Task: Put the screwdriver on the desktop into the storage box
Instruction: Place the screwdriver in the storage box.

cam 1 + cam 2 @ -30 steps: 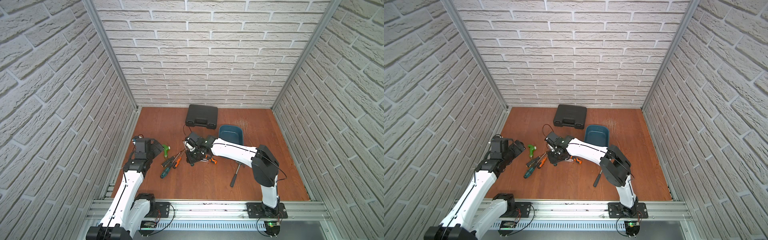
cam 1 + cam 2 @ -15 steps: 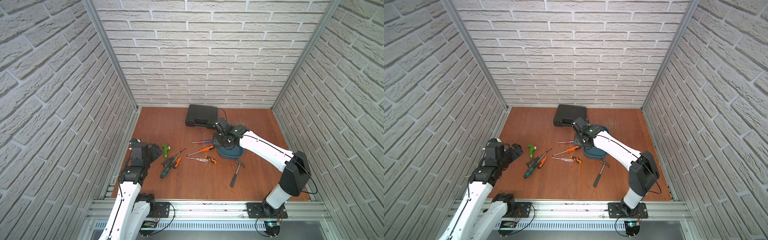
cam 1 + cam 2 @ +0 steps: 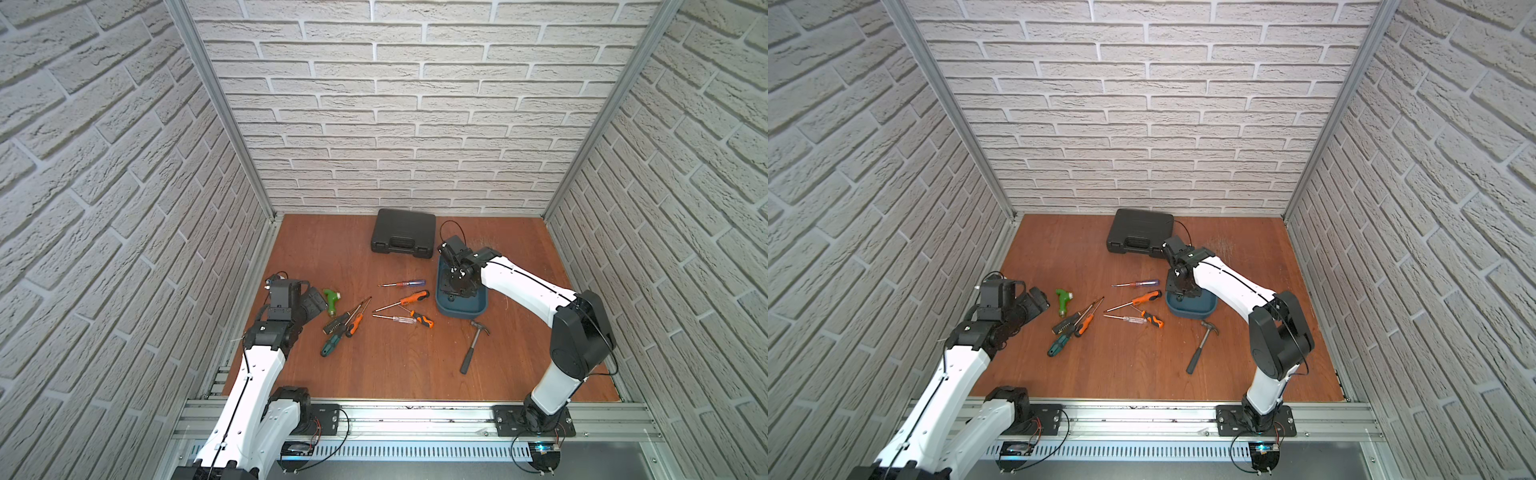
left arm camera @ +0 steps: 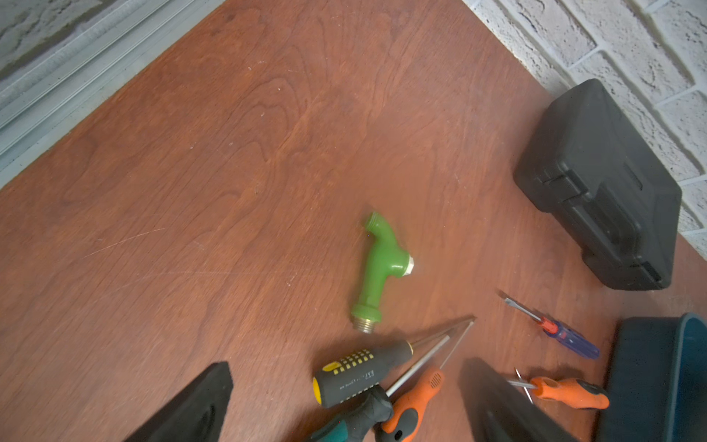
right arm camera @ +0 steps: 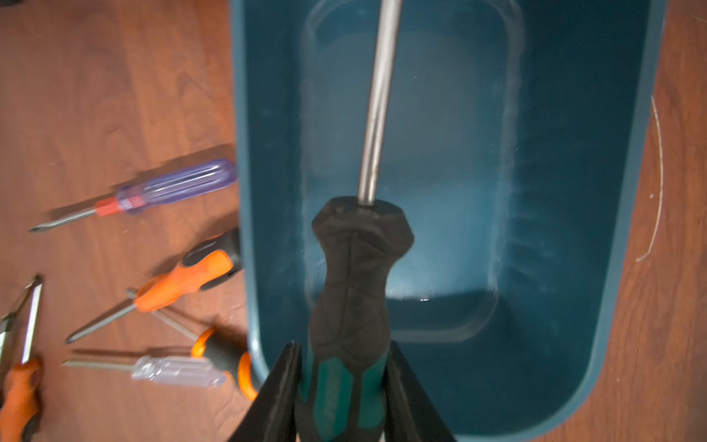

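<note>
My right gripper should next go down between the sides of the teal storage box to its bottom and let go of the screwdriver, because its shaft (image 5: pixel 378 95) runs along the box.
My right gripper (image 5: pixel 344 382) is shut on a screwdriver with a black and teal handle (image 5: pixel 355 275). Its steel shaft (image 5: pixel 378 95) points along the inside of the teal storage box (image 5: pixel 574 191). In both top views the right gripper (image 3: pixel 457 282) (image 3: pixel 1180 286) hangs over the storage box (image 3: pixel 461 311) (image 3: pixel 1192 308). Several more screwdrivers lie on the desktop (image 3: pixel 374 374): a blue one (image 3: pixel 405 284), an orange one (image 3: pixel 409 298), a clear one (image 3: pixel 399 319). My left gripper (image 3: pixel 311 305) (image 4: pixel 346 367) stands open and holds nothing, just left of a cluster with a black and yellow screwdriver (image 4: pixel 359 369).
A black hard case (image 3: pixel 403 233) lies at the back, beside the box. A hammer (image 3: pixel 473 345) lies in front of the box. A green pipe fitting (image 3: pixel 331 300) sits by the left gripper. Brick walls close three sides and a metal rail (image 3: pixel 415 415) runs along the front.
My right arm swung from the screwdrivers in the middle to above the storage box, carrying the black and teal screwdriver. The left arm has barely shifted.
</note>
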`<state>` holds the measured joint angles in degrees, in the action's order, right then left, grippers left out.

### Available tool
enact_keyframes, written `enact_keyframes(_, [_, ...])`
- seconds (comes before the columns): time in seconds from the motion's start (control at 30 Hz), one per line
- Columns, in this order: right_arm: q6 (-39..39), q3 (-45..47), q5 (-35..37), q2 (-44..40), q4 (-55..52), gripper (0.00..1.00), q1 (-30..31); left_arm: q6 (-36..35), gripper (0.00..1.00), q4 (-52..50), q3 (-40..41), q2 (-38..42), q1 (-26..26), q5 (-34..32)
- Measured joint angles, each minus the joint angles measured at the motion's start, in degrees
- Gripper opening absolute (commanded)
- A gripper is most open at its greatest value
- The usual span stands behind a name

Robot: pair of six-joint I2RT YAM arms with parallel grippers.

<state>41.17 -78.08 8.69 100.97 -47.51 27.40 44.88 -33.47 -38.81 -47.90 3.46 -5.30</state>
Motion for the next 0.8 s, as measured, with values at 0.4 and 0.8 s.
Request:
enact_keyframes(0.4, [-4.2,0.0,-2.6,6.2,2.4,0.10,-1.9,3.0,0.98,-0.5,-0.3,-0.8,0.1,0.2])
enact_keyframes(0.8, [-8.1,-1.2,-3.4,8.5,2.4,0.58,-2.2,4.5,0.96,-3.4,-0.3,-1.2,0.1,-1.4])
